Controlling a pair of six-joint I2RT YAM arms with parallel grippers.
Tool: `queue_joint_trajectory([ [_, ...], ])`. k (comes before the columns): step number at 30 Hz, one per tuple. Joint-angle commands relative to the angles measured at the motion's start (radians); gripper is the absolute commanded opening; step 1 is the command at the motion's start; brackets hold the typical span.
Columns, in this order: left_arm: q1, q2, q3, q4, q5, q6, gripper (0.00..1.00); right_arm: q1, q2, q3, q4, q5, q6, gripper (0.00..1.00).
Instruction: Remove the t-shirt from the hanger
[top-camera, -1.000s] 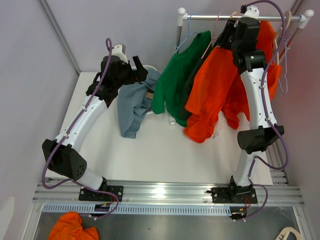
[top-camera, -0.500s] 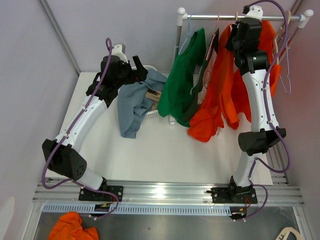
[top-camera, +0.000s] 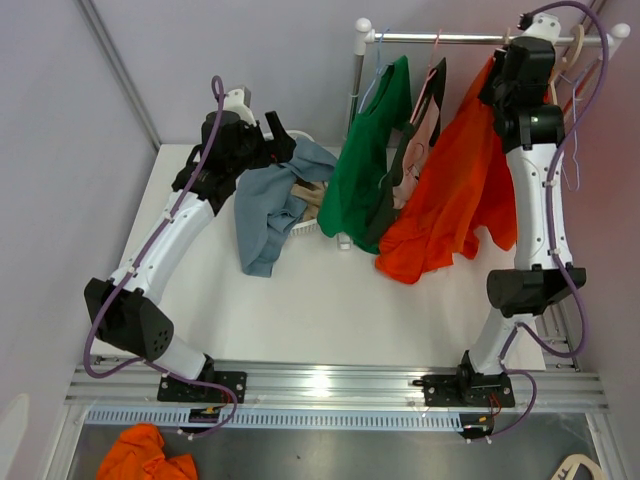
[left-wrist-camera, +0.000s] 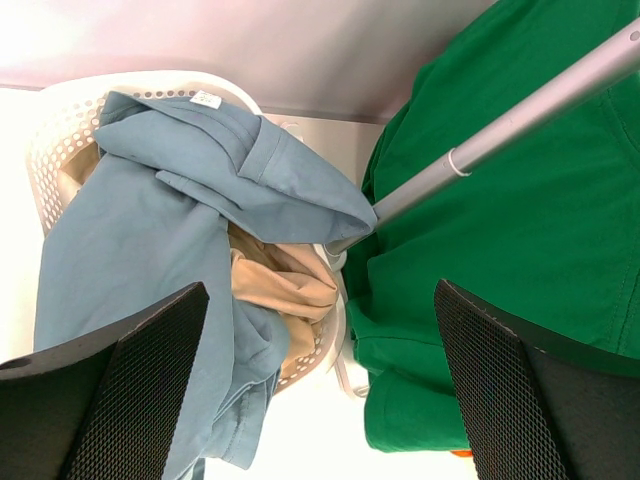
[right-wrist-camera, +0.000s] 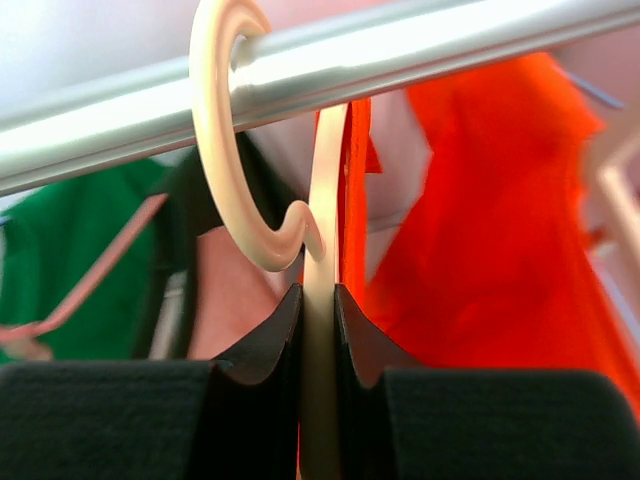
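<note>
The hanger in my right gripper slides to the right in the top view to the bar's end (top-camera: 594, 42) next, away from the dark green and pink garment, for release.
An orange t-shirt (top-camera: 450, 200) hangs on a cream plastic hanger (right-wrist-camera: 225, 150), which is hooked over the metal rail (top-camera: 460, 38). My right gripper (right-wrist-camera: 318, 300) is up at the rail, shut on the hanger's neck just below the hook. The orange t-shirt (right-wrist-camera: 500, 220) drapes behind and to the right of the fingers. In the top view the right gripper (top-camera: 520, 55) sits at the shirt's collar. My left gripper (left-wrist-camera: 320, 290) stands open and holds nothing. It hovers over the white basket (left-wrist-camera: 60, 130), well left of the t-shirt.
A green shirt (top-camera: 365, 160) and a black garment (top-camera: 405, 170) hang left of the orange one. The basket holds a blue shirt (top-camera: 265, 215) and a tan cloth (left-wrist-camera: 285, 285). Bare hangers (top-camera: 575, 90) hang at the rail's right end. Orange cloth (top-camera: 150, 455) lies below the table.
My right arm has shifted right along the rail and its jaws have closed on the hanger's neck. The orange t-shirt swung right with it. The left arm has stayed still.
</note>
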Motion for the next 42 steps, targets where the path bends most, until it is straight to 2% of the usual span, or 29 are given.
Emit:
queue_joint_trajectory([
  [1, -0.008, -0.017, 0.014, 0.026, 0.001, 0.02, 1.0, -0.072, -0.074, -0.022, 0.045, -0.018, -0.015, 0.11],
  [9, -0.01, 0.009, 0.054, 0.012, 0.001, 0.018, 1.0, -0.256, -0.088, -0.074, 0.071, -0.11, -0.014, 0.11],
  [14, -0.014, 0.009, 0.049, 0.015, 0.001, 0.015, 0.99, -0.298, -0.085, -0.068, 0.075, -0.154, -0.015, 0.12],
  [16, -0.017, 0.009, 0.047, 0.015, -0.002, 0.013, 0.99, -0.298, -0.089, -0.068, 0.075, -0.184, -0.012, 0.24],
  [19, -0.022, 0.006, 0.047, 0.013, -0.005, 0.012, 1.0, -0.298, -0.097, -0.066, 0.076, -0.205, -0.018, 0.36],
  [21, -0.025, -0.003, 0.044, 0.012, -0.022, 0.015, 0.99, -0.297, -0.106, -0.054, 0.064, -0.202, -0.026, 0.52],
  [24, -0.025, -0.015, 0.038, 0.013, -0.033, 0.019, 0.99, -0.298, -0.131, -0.034, 0.042, -0.196, -0.037, 0.53],
  [27, -0.025, -0.023, 0.04, 0.01, -0.031, 0.021, 1.0, -0.29, -0.181, -0.037, 0.027, -0.178, -0.047, 0.62],
  [31, -0.025, -0.035, 0.028, 0.012, -0.03, 0.02, 0.99, -0.264, -0.252, -0.042, 0.002, -0.129, -0.061, 0.63],
  [35, -0.025, -0.049, 0.011, 0.023, -0.021, 0.015, 0.99, -0.215, -0.296, -0.039, -0.051, -0.182, -0.031, 0.61],
  [42, -0.027, -0.064, 0.011, 0.01, -0.021, 0.019, 1.0, -0.099, -0.25, -0.017, -0.074, -0.259, 0.006, 0.61],
])
